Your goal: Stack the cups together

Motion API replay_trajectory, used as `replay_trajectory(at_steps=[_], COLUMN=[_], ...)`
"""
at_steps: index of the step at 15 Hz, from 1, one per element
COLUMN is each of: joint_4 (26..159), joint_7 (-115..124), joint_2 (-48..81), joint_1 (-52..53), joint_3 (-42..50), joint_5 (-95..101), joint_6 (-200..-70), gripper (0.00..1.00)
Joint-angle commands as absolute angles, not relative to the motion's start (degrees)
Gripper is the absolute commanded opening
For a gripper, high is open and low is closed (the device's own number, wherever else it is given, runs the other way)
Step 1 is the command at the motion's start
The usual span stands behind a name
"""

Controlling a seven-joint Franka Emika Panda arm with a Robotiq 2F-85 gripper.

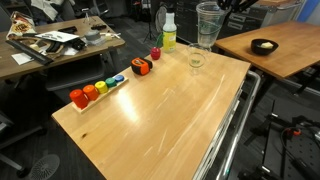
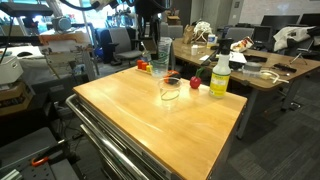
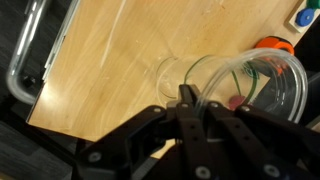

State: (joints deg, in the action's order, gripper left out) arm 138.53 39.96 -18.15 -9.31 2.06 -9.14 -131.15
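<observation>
I will lower my gripper next, bring the held cup into the standing cup's opening (image 1: 197,53) (image 3: 172,76) and let go of the held cup's rim there, because that opening is below my gripper.
My gripper (image 3: 187,100) is shut on the rim of a clear cup (image 3: 252,88) and holds it in the air above the far end of the wooden table (image 1: 160,110). The gripper (image 1: 224,6) and held cup (image 1: 208,26) show in both exterior views, the cup also here (image 2: 160,55). A second, shorter-looking clear cup (image 1: 196,59) stands upright on the table just below and beside the held one; it also shows in an exterior view (image 2: 170,93) and the wrist view (image 3: 170,72). I cannot make out a third cup as a separate thing.
A yellow-green bottle with a white cap (image 1: 168,32) (image 2: 220,75) stands near the cups. Small coloured blocks (image 1: 95,90), an orange tape measure and a round red toy (image 1: 155,53) line the table's edge. A metal rail (image 1: 228,140) runs along one side. Desks stand around.
</observation>
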Motion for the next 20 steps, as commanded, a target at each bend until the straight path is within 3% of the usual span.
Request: replay_trajectory(at_steps=[1,20], joint_4=[137.9,137.15], joint_7=[39.91,37.56], joint_2=[-16.59,-6.57], joint_1=[-9.42,-8.41], joint_3=[2.04,4.04], joint_5=[-9.25,-12.77], joint_6=[-135.52,-142.62], gripper=[0.02,0.02])
